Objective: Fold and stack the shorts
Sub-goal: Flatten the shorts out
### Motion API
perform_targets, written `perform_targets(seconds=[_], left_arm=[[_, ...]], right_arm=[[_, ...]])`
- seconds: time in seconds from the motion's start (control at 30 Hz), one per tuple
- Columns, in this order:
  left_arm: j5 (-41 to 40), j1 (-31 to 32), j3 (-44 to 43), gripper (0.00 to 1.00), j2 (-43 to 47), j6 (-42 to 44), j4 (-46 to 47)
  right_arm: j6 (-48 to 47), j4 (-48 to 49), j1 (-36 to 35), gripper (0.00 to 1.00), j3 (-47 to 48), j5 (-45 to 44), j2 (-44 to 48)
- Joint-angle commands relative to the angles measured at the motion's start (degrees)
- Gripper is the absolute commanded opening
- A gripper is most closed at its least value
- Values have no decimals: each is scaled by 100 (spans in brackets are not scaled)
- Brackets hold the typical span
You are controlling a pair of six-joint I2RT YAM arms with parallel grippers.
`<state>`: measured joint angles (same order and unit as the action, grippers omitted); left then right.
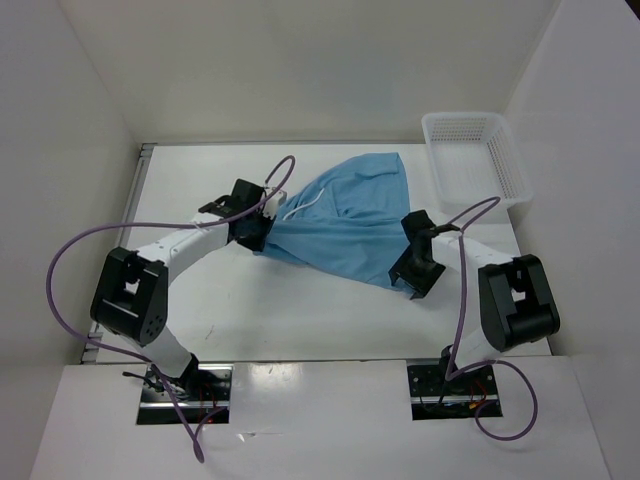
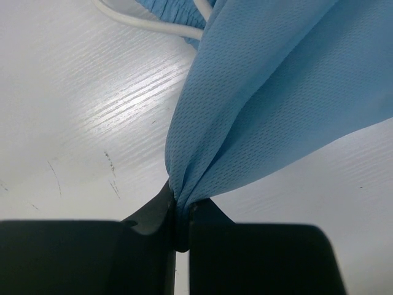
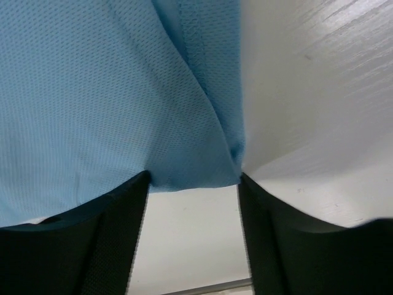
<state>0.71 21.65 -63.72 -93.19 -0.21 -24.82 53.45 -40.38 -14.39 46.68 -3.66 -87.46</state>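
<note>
The shorts (image 1: 345, 215) lie crooked and bunched, so my left gripper will rise high, move outward, then let go while still high above the tabletop (image 1: 268, 158).
The light blue shorts (image 1: 345, 215) lie spread across the middle of the table, partly lifted at the left, with the white drawstring (image 1: 300, 208) near the waist. My left gripper (image 1: 262, 238) is shut on a bunched left edge of the shorts (image 2: 276, 80); in the left wrist view the jaws (image 2: 181, 206) pinch the fabric tight, and the drawstring (image 2: 153, 24) lies on the table beyond. My right gripper (image 1: 400, 272) is at the near right corner of the shorts. Its jaws (image 3: 193, 181) stand wide apart with the fabric's hem (image 3: 123, 92) between the fingertips.
A white plastic mesh basket (image 1: 475, 155) stands at the far right of the white table (image 1: 200, 300). White walls close in the table on the left, back and right. Purple cables loop from both arms.
</note>
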Motion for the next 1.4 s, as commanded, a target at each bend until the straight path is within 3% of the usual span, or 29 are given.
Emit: perform_targets(seconds=[0.0,0.07,0.1,0.17,0.2,0.23,0.27,0.47,0.67,0.93,1.07,1.23,1.37], left_arm=[[17,85,0,0,275,21,-49],[-71,85,0,0,275,21,-102],[-149,85,0,0,336,21,-102],[-378,85,-61,0,389,21,-242],[-474,85,-166,0,441,21,-295],[-632,85,-167,0,511,21,-356],[-729,85,-245,0,590,21,-357],[-2011,85,-1606,0,591,21,-665],[-2180,24,-3301,0,775,21,-366],[-2734,85,-4146,0,1819,21,-366],[-2234,85,-4603,0,2366,21,-366],[-497,85,-5367,0,2639,21,-656],[-554,85,-6131,0,2569,21,-971]], right_arm=[[218,143,-46,62,-45,-169,-42],[218,319,-46,56,43,-494,-121],[218,425,-46,46,235,-617,-244],[218,557,-46,38,412,-950,-368],[218,558,-46,29,595,-1048,-420],[131,714,-46,9,693,-1127,-473],[130,716,-46,0,885,-1285,-474],[-571,1304,-108,0,2237,-1672,202],[-1591,1752,-160,0,3758,-2190,703],[-2901,2131,-345,0,4937,-3131,1660],[-3270,2245,-450,0,5333,-3132,1978],[-3666,2201,-450,0,6028,-2369,1978],[-3780,2315,-450,0,6275,-2288,2136]])
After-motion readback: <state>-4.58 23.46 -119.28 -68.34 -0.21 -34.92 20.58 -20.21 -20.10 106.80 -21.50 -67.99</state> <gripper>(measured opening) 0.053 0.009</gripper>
